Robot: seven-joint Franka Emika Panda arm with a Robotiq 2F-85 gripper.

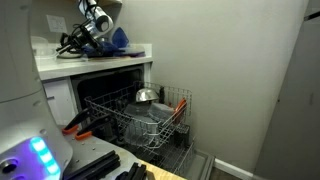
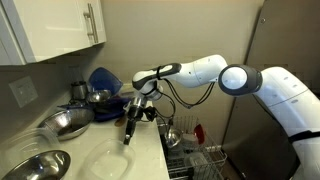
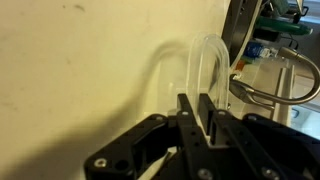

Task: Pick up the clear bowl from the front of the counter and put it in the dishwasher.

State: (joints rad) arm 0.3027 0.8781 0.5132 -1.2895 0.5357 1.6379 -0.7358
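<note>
My gripper moves up next and stays above the white counter, but the clear bowl will slip out of its fingers and be left on the counter, so I will need to grip it again.
The clear bowl (image 2: 105,160) sits low at the front of the white counter (image 2: 150,160). In the wrist view the bowl (image 3: 203,58) stands right in front of my fingers. My gripper (image 2: 128,138) points down at the bowl's far rim. Its fingers (image 3: 201,102) are drawn close together with the bowl's wall between them. The dishwasher (image 1: 140,115) stands open below the counter (image 1: 95,62) with its grey wire racks pulled out. It also shows at the lower right of an exterior view (image 2: 195,150).
Blue dishware (image 2: 104,80) and a steel bowl (image 2: 66,122) stand behind the gripper; another steel bowl (image 2: 30,165) lies at the front corner. A steel bowl (image 1: 146,96) and red items (image 1: 183,100) sit in the rack. A wall lies beyond the dishwasher.
</note>
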